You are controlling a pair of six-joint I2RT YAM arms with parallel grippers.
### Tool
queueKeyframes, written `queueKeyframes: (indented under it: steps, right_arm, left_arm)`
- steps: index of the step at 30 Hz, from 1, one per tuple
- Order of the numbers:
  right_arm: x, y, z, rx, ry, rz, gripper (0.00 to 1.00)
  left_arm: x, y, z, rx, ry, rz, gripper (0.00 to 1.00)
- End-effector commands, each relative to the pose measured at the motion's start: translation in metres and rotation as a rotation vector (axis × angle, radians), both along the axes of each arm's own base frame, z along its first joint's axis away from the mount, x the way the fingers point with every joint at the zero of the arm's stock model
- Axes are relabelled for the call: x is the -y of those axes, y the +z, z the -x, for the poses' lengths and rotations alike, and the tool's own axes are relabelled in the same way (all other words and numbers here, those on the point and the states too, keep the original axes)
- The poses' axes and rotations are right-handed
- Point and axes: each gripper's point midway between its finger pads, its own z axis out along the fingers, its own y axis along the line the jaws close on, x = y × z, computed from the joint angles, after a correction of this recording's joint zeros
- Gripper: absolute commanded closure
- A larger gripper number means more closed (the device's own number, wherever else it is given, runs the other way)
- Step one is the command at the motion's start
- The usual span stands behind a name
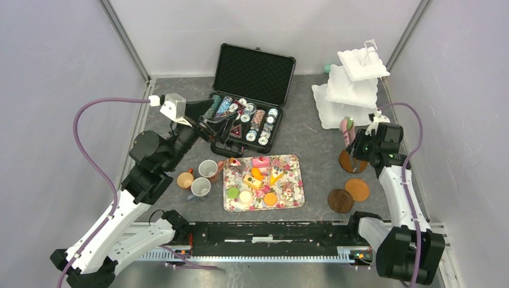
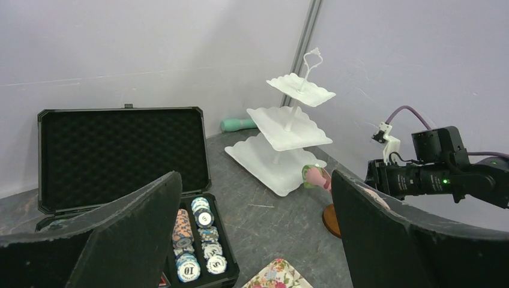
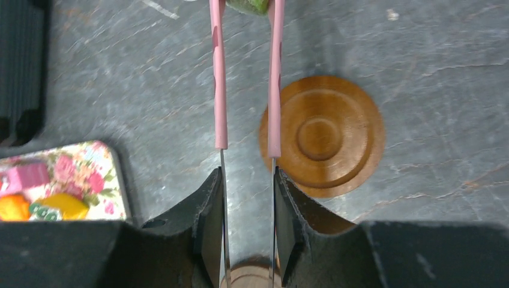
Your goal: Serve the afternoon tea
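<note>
My right gripper will move outward, bringing the tong tips over the stand's bottom shelf to release the green treat there, since that shelf lies empty.
Small toy cakes and macarons lie on a floral tray at the near centre. Three mugs stand left of it: orange-brown, grey and white. My right gripper is shut on pink tongs, whose arms point away over the table beside a wooden coaster. A green toy cake roll sits between the tong tips, near the foot of the white tiered stand. My left gripper is open and holds nothing, raised above the poker chip case.
The open black case holds striped poker chips at the back centre. Two more wooden coasters lie right of the tray. A mint-green object lies behind the stand. Grey walls enclose the table on three sides.
</note>
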Motion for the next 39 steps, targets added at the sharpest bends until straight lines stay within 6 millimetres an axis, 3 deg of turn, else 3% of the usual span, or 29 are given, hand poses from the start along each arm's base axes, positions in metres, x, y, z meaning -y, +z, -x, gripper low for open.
queueKeyframes:
  steps: [1, 5, 12, 21, 28, 39]
  right_arm:
    - [0.028, 0.010, -0.028, 0.129, -0.047, -0.007, 0.80]
    - [0.058, 0.001, -0.041, 0.162, -0.151, -0.057, 0.81]
    - [0.076, 0.003, -0.076, 0.286, -0.197, -0.108, 0.79]
    - [0.089, -0.015, -0.117, 0.296, -0.199, -0.158, 0.77]
    - [0.099, -0.013, -0.142, 0.316, -0.194, -0.158, 0.75]
    - [0.098, -0.019, -0.177, 0.344, -0.163, -0.255, 0.71]
  left_arm:
    - [-0.001, 0.017, 0.007, 0.031, -0.023, 0.063, 0.00]
    - [0.002, 0.015, 0.006, 0.026, -0.029, 0.059, 0.00]
    - [0.010, 0.012, 0.008, 0.020, -0.048, 0.049, 0.00]
    - [0.017, 0.008, 0.012, 0.021, -0.067, 0.036, 0.00]
    - [0.022, 0.006, 0.012, 0.012, -0.083, 0.037, 0.00]
    - [0.022, 0.007, 0.013, 0.017, -0.085, 0.041, 0.00]
